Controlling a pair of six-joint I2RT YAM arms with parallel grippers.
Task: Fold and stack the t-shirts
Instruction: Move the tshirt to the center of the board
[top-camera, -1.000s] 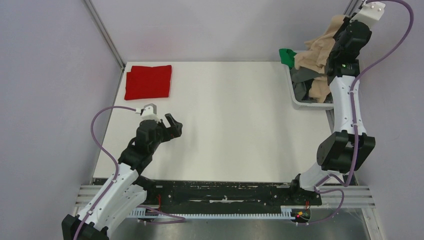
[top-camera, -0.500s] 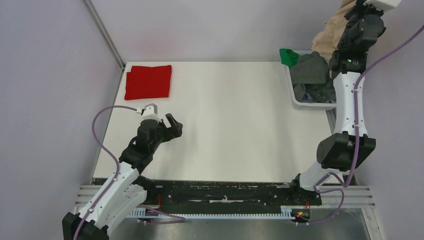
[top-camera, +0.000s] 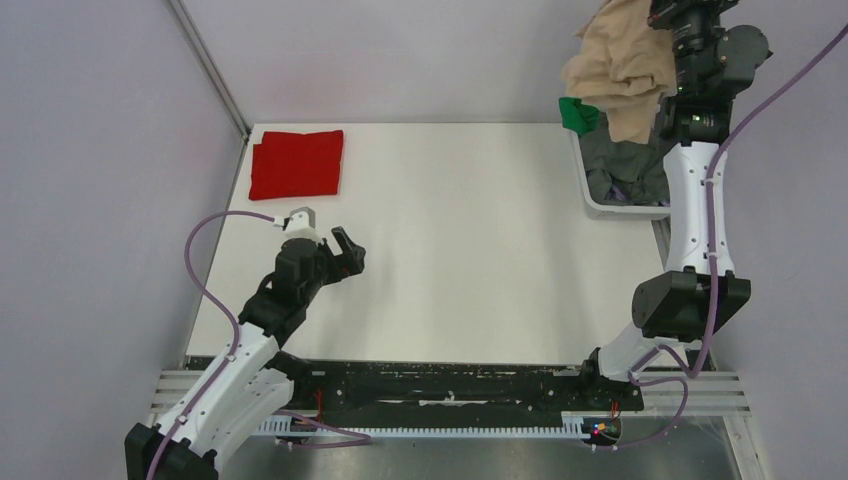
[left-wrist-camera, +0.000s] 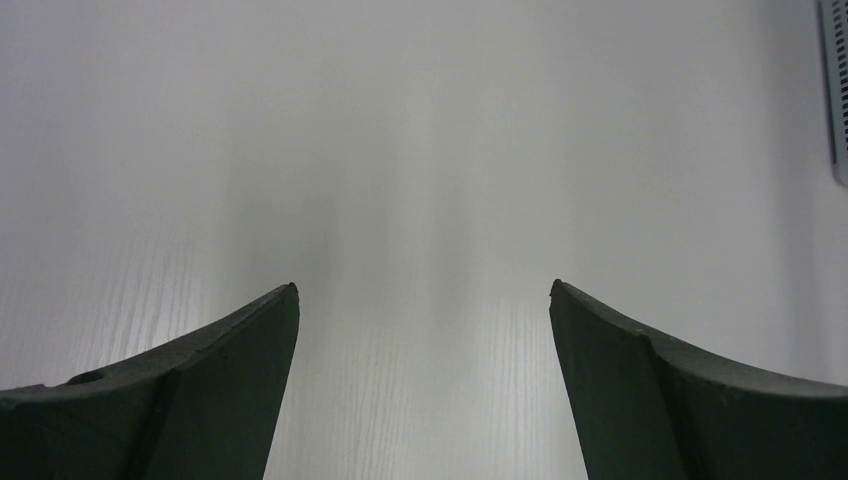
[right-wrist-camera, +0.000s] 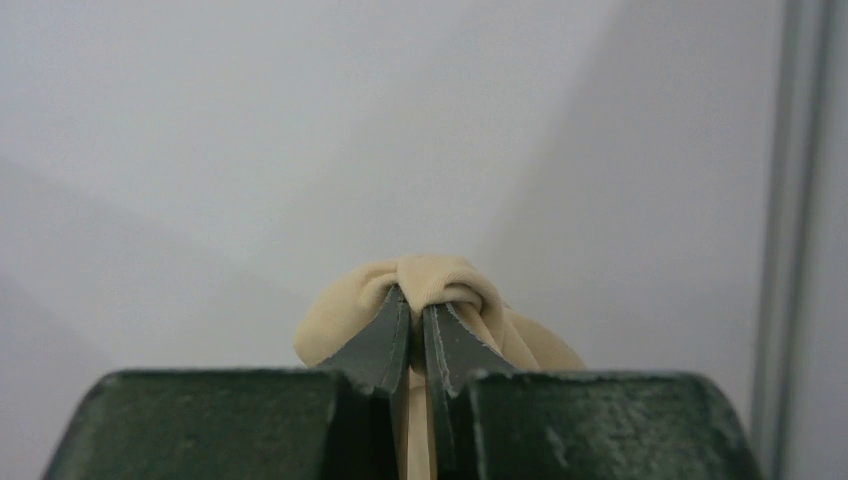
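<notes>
My right gripper swings from over the bin, down and back toward the middle of the table next, because that space lies bare for the beige t-shirt (top-camera: 620, 70).
A beige t-shirt (top-camera: 620, 70) hangs bunched high over the bin at the back right, pinched by my right gripper (right-wrist-camera: 418, 305), which is shut on a fold of the beige t-shirt (right-wrist-camera: 440, 285). Folded to a rectangle, a red t-shirt (top-camera: 297, 163) lies flat at the table's far left corner. My left gripper (top-camera: 335, 245) hovers low over bare table at the near left, jaws wide apart with nothing between its fingers (left-wrist-camera: 240, 350).
A grey bin (top-camera: 600, 205) at the table's right edge holds dark grey clothes (top-camera: 625, 160) and a green garment (top-camera: 577, 113). Lilac walls enclose the back and sides. A black rail runs along the near edge.
My right arm has risen and swung left, lifting the beige t-shirt out of the bin so it dangles above it. The left arm has stayed still.
</notes>
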